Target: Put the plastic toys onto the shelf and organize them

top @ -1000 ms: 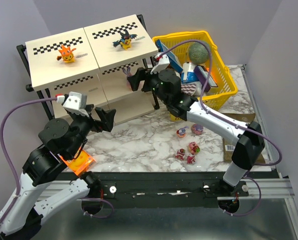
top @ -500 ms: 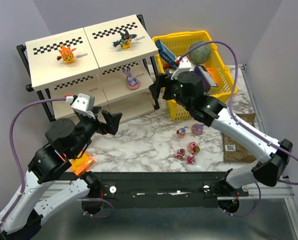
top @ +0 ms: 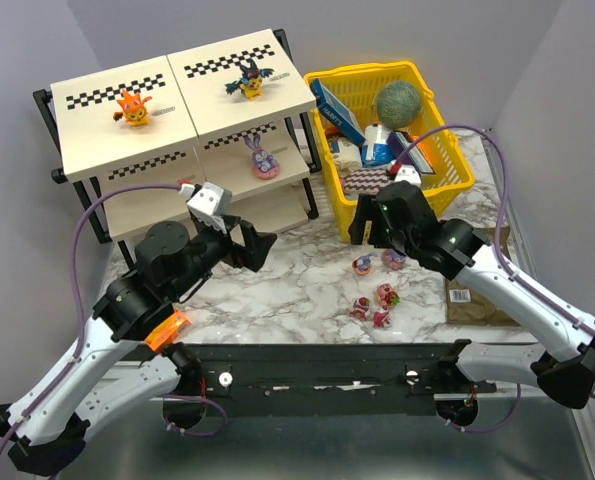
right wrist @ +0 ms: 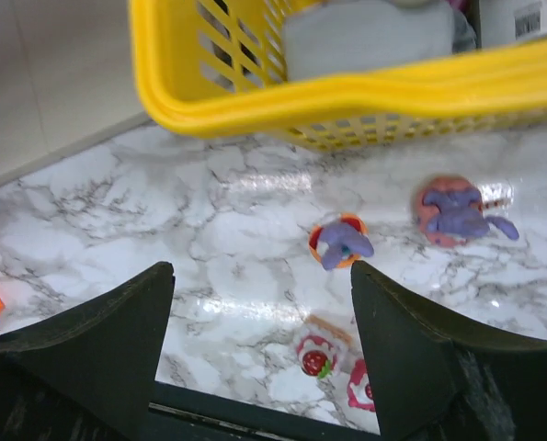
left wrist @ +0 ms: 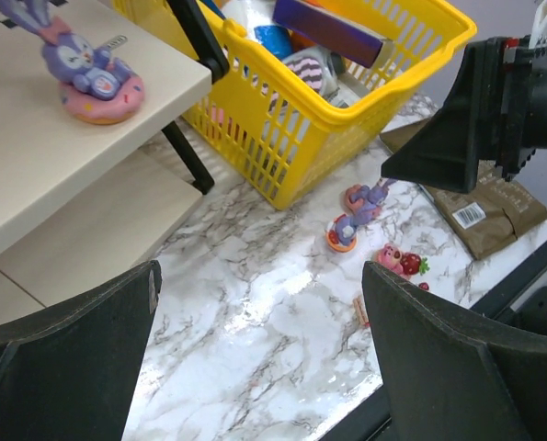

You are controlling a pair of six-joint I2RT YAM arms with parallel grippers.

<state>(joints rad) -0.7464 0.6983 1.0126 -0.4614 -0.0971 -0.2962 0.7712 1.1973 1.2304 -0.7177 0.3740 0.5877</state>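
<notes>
My right gripper should lower to the purple toy with the orange base next, beside the yellow basket, fingers astride the toy.
The shelf stands at the back left. An orange toy and a black-and-yellow winged toy are on its top tier, and a purple bunny-eared toy is on the middle tier. Two purple toys and three small red-pink toys lie on the marble. My right gripper hangs open well above them, with the purple toy on an orange base beyond its fingertips. My left gripper is open over bare marble by the shelf's lower tier.
A yellow basket with boxes and a green ball stands at the back right, close behind the right gripper. A brown packet lies at the right edge. A flat orange packet sits under the left arm at the front.
My right gripper drew back from the shelf's middle tier, leaving the purple bunny toy there, and swung right and down over the table toys. My left arm reached further right.
</notes>
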